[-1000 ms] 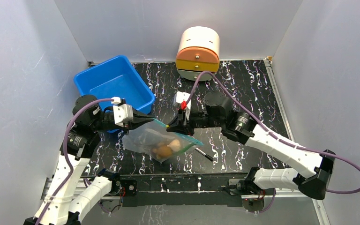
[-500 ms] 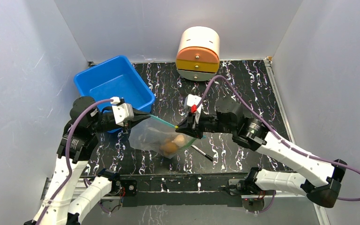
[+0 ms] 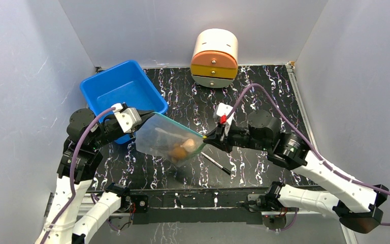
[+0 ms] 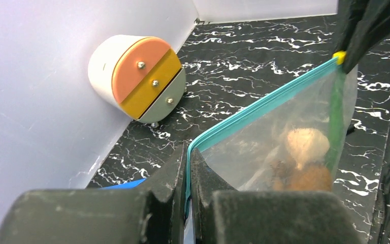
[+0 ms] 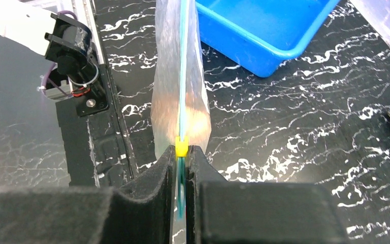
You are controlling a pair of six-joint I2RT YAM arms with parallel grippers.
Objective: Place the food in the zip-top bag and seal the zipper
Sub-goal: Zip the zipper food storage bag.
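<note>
My right gripper swings outward and down next to release the bag on the bare tabletop by the drawer unit, since the slider sits at the zipper's end.
The clear zip-top bag hangs stretched between my two grippers above the table. Orange and tan food lumps lie in its bottom; they also show through the plastic in the left wrist view. The teal zipper runs taut along the top edge. My left gripper is shut on the zipper's left end. My right gripper is shut on the right end, right behind a small yellow slider. The bag hangs edge-on in the right wrist view.
A blue plastic tray stands at the back left, just behind my left gripper. A round cream, orange and yellow drawer unit stands at the back wall. A thin white pen with a black end lies on the table below the bag's right end.
Both grippers have moved apart: the right one to the right along the zipper, the left one back to the left. The bag is lifted and pulled taut.
</note>
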